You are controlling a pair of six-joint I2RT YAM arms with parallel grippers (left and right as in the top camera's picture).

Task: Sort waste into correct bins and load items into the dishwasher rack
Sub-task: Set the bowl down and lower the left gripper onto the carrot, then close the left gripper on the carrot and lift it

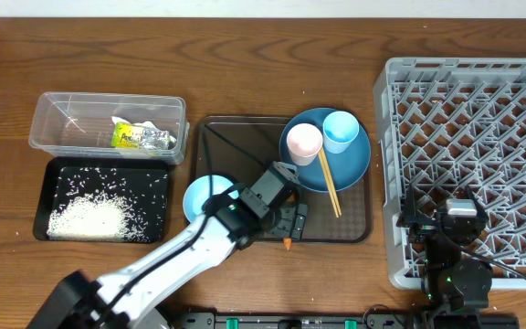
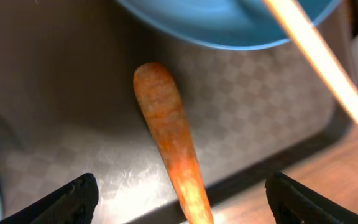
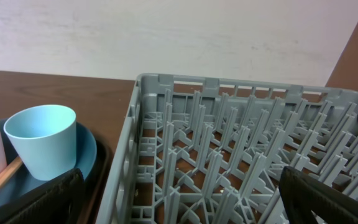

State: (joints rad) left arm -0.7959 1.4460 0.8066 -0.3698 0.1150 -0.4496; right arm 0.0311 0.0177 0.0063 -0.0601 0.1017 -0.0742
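Note:
My left gripper needs to lower its fingers from above around the middle of the carrot (image 1: 287, 243) next, inside the tray's rim, and then close.
The orange carrot (image 1: 287, 243) (image 2: 169, 137) lies on the dark-brown serving tray (image 1: 236, 151), its thin tip over the front rim. My left gripper (image 1: 290, 219) (image 2: 182, 202) is open, one finger (image 2: 73, 199) on each side of the carrot's thin end, with gaps to both. On the blue plate (image 1: 350, 164) (image 2: 229, 25) stand a pinkish-white cup (image 1: 303, 143) and a light-blue cup (image 1: 341, 131) (image 3: 42, 140), and chopsticks (image 1: 329, 183) (image 2: 319, 53) lie across it. The small bowl (image 1: 199, 196) is left of my arm. My right gripper (image 1: 446, 219) (image 3: 179, 205) hangs open and empty over the grey rack (image 1: 473, 110) (image 3: 229, 143).
At the left, a clear tub (image 1: 62, 114) holds the crumpled wrapper (image 1: 140, 137). In front of it a black tray (image 1: 40, 206) holds a heap of rice (image 1: 85, 217). The rack fills the table's right side.

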